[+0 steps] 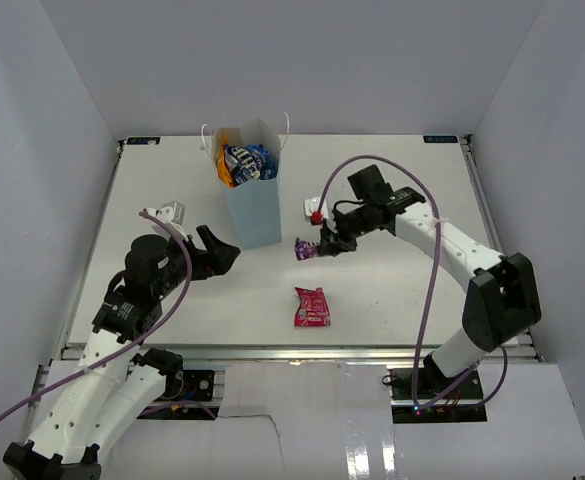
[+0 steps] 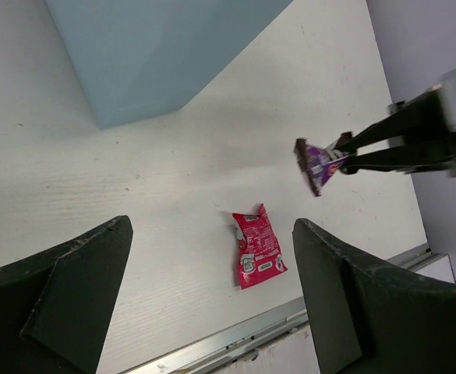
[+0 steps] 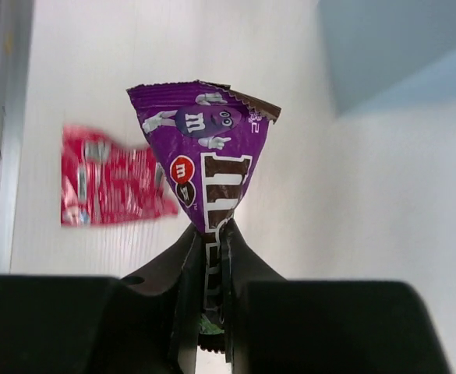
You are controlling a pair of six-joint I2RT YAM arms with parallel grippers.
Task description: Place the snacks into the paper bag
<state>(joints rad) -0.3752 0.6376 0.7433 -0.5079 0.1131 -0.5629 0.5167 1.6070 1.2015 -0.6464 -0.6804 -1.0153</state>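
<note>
I will next lift my right gripper and move the small purple packet (image 1: 305, 248) outward over the bag's opening (image 1: 247, 152), then let go of it, because the upright bag is open at its top.
The pale-blue paper bag (image 1: 253, 205) stands upright at the back middle with orange and blue packets (image 1: 242, 160) showing in its mouth. My right gripper (image 1: 324, 243) is shut on the small purple packet (image 1: 305, 248), holding it above the table just right of the bag; the packet also shows in the right wrist view (image 3: 208, 167) and the left wrist view (image 2: 316, 166). The pink-red packet (image 1: 311, 306) lies flat on the table nearer the front and shows in the left wrist view (image 2: 258, 247) too. My left gripper (image 1: 222, 252) is open and empty left of the bag.
A small white and red part sits on my right arm's wrist, right of the bag. White walls enclose the table on three sides. A metal rail (image 2: 243, 335) runs along the front edge.
</note>
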